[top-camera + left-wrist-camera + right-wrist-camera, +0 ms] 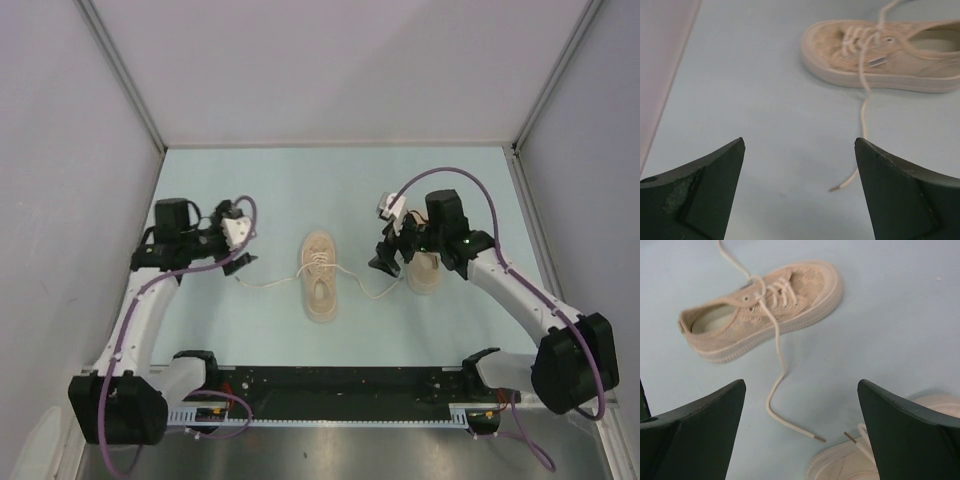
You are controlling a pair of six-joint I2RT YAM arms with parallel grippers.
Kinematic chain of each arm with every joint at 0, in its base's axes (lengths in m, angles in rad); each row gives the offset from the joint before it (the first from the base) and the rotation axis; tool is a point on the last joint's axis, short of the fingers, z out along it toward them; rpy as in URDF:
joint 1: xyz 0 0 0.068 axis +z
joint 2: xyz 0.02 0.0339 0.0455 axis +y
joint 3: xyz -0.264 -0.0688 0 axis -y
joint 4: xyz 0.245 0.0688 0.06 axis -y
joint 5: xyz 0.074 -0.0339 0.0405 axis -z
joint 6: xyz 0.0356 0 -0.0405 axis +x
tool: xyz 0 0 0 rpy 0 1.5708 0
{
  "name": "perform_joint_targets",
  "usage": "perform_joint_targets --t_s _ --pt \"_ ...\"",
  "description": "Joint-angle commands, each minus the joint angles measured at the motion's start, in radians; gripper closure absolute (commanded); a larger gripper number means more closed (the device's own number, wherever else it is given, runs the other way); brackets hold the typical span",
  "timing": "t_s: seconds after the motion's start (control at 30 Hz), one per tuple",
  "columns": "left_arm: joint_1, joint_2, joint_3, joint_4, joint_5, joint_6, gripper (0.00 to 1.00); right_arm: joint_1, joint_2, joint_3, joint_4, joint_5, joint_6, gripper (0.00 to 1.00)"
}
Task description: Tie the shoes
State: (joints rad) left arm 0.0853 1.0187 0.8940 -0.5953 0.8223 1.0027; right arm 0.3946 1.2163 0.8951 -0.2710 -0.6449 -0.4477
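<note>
The lace near its loose tip lies lower, back and toward the beige sneaker, so my left gripper needs to lower onto it next.
One beige sneaker lies at the table's middle, toe towards the far side, its off-white laces untied and spread left and right. It shows in the left wrist view and the right wrist view. The second sneaker lies partly under my right arm; its pale toe shows low in the right wrist view. My left gripper is open, empty, above the left lace end. My right gripper is open, empty, above the right lace end.
The light blue table surface is enclosed by grey walls at left, right and back. A black rail with the arm bases runs along the near edge.
</note>
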Motion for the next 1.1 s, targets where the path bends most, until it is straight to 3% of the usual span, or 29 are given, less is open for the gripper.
perform_joint_targets --t_s 0.0,0.07,0.3,0.43,0.57,0.7,0.83,0.87,0.9,0.93,0.97,1.0,1.07 --pt "-0.206 0.101 -0.024 -0.071 -0.044 0.192 0.08 0.056 0.109 0.025 -0.105 -0.035 -0.296 0.01" --pt "-0.246 0.145 -0.041 -0.044 -0.051 0.209 0.12 0.076 0.187 0.027 -0.146 -0.021 -0.341 0.05" --pt "-0.317 0.377 -0.024 -0.027 -0.155 0.272 0.43 0.164 0.328 0.027 -0.200 0.094 -0.393 0.15" --pt "-0.320 0.466 -0.017 -0.049 -0.179 0.301 0.50 0.165 0.390 0.027 -0.229 0.159 -0.425 0.20" --pt "-0.326 0.485 -0.036 -0.064 -0.225 0.349 0.52 0.150 0.416 0.027 -0.257 0.194 -0.465 0.25" --pt "-0.337 0.514 -0.064 -0.028 -0.307 0.313 0.45 0.161 0.442 0.027 -0.264 0.212 -0.496 0.27" --pt "-0.337 0.524 -0.078 -0.020 -0.337 0.310 0.45 0.167 0.471 0.027 -0.260 0.223 -0.511 0.34" --pt "-0.337 0.529 -0.078 -0.034 -0.338 0.310 0.49 0.168 0.479 0.028 -0.255 0.231 -0.513 0.38" --pt "-0.337 0.540 -0.078 -0.040 -0.345 0.313 0.52 0.168 0.486 0.027 -0.252 0.234 -0.520 0.54" --pt "-0.337 0.544 -0.078 -0.049 -0.344 0.318 0.56 0.168 0.494 0.027 -0.246 0.241 -0.525 0.63" --pt "-0.337 0.546 -0.079 -0.058 -0.344 0.323 0.66 0.170 0.503 0.027 -0.244 0.249 -0.525 0.74" --pt "-0.337 0.544 -0.081 -0.069 -0.344 0.327 0.71 0.170 0.503 0.027 -0.244 0.252 -0.525 0.93" --pt "-0.337 0.544 -0.081 -0.093 -0.344 0.341 0.86 0.170 0.482 0.027 -0.250 0.257 -0.514 1.00"
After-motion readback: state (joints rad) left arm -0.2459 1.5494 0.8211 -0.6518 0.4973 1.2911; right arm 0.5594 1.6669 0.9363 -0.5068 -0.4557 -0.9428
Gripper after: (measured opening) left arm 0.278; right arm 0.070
